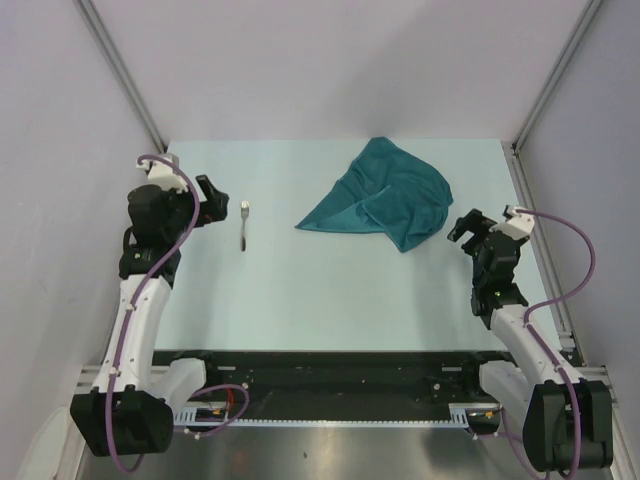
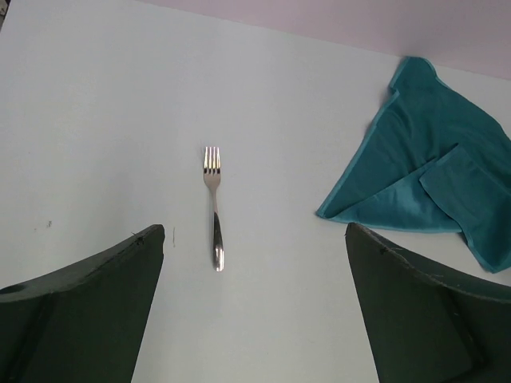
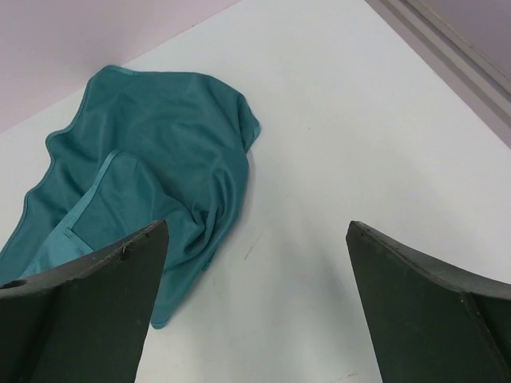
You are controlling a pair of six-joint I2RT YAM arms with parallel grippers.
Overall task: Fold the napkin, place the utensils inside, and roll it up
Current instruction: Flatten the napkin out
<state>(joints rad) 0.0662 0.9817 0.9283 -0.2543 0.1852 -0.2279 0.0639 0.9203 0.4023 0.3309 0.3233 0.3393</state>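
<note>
The napkin flap's exposed corner (image 1: 360,207) (image 3: 69,232) lies to the left of my right gripper in the top view, and lower. My right gripper will next go left in the top view and down to pinch it.
The teal napkin (image 1: 383,196) lies crumpled in a loose heap at the back right of the table; it also shows as napkin (image 2: 431,175) at the right of the left wrist view and napkin (image 3: 144,175) at the left of the right wrist view. A slim silver fork (image 1: 244,224) lies flat left of centre, tines toward the back, seen as fork (image 2: 213,206) from the left wrist. My left gripper (image 1: 208,201) hovers just left of the fork, open and empty. My right gripper (image 1: 467,226) hangs just right of the napkin, open and empty.
The pale table (image 1: 330,300) is bordered by a metal rail (image 1: 540,230) along its right side and purple walls behind and beside. A black rail (image 1: 330,385) runs along the near edge between the arm bases.
</note>
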